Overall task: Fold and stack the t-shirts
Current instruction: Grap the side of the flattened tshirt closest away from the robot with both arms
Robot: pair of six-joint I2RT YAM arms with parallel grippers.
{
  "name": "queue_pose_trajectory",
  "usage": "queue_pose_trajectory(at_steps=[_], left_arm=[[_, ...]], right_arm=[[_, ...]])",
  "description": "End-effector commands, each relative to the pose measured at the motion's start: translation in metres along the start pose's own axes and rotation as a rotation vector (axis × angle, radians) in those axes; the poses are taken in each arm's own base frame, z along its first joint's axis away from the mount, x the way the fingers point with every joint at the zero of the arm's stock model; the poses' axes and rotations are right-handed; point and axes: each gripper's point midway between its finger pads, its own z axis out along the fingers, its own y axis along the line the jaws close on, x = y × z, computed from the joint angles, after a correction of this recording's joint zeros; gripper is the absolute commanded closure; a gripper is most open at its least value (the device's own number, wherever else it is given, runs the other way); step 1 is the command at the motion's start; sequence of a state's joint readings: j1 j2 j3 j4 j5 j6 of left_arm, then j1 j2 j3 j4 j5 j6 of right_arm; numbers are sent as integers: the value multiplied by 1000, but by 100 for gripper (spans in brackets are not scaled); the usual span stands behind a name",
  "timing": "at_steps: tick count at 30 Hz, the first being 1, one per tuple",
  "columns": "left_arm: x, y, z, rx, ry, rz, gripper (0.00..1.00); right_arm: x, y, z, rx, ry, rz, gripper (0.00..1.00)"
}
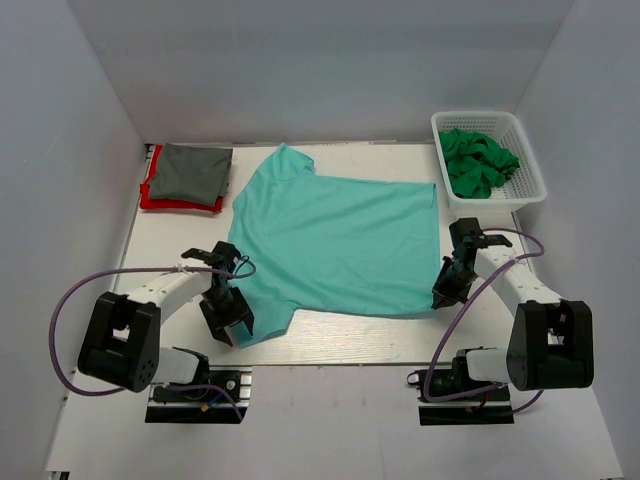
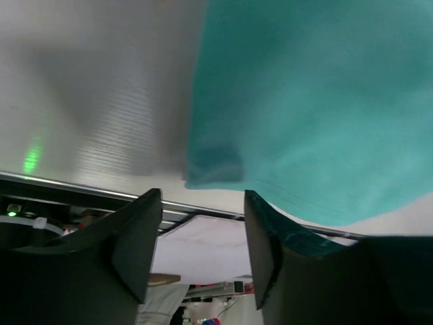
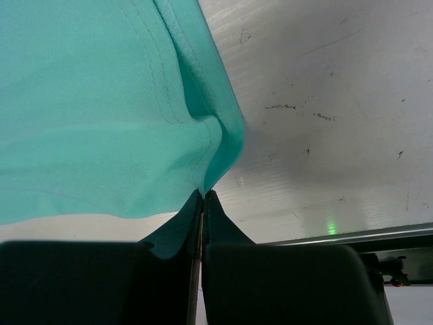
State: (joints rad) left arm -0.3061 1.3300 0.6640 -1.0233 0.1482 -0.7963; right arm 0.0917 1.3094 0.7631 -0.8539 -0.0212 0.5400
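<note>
The teal shirt's near corner lies below my left gripper's open fingers, so my left gripper will lower them around the hem next, then close.
A large light teal t-shirt lies spread flat in the middle of the table. My left gripper is open at its near left corner; in the left wrist view the teal hem lies just beyond the fingertips, apart from them. My right gripper is shut on the shirt's near right corner; in the right wrist view the teal cloth is pinched between the fingers. A folded dark grey shirt lies on a folded red shirt at the back left. Bright green shirts are crumpled in the basket.
A white lattice basket stands at the back right. The table's near edge with a metal rail runs right by the left gripper. White walls enclose the table on three sides.
</note>
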Motion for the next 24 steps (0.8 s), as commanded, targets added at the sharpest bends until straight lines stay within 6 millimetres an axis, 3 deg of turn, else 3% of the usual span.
queue_pose_trajectory(at_steps=[1,4,11,17,21,24], left_arm=[[8,15,6,-83,21,-30,36],[12,11,11,-62,32,-44,36],[6,3,34,-40,-6,-76,56],[-14,-8,29,-60,-72,-72,73],[-23,-12,24,-77,-91,-60,100],[-25,-9,16,-109,-92,-28,100]], right_arm=[[-15,5,-6,-10,-49,5,100],[-16,6,-5,-13,-55,3,100],[-14,7,-5,-23,-51,0,100],[-11,7,-4,-34,-46,-13,100],[-11,7,-3,-37,-51,-18,100],[-12,6,-4,-37,-50,-21,100]])
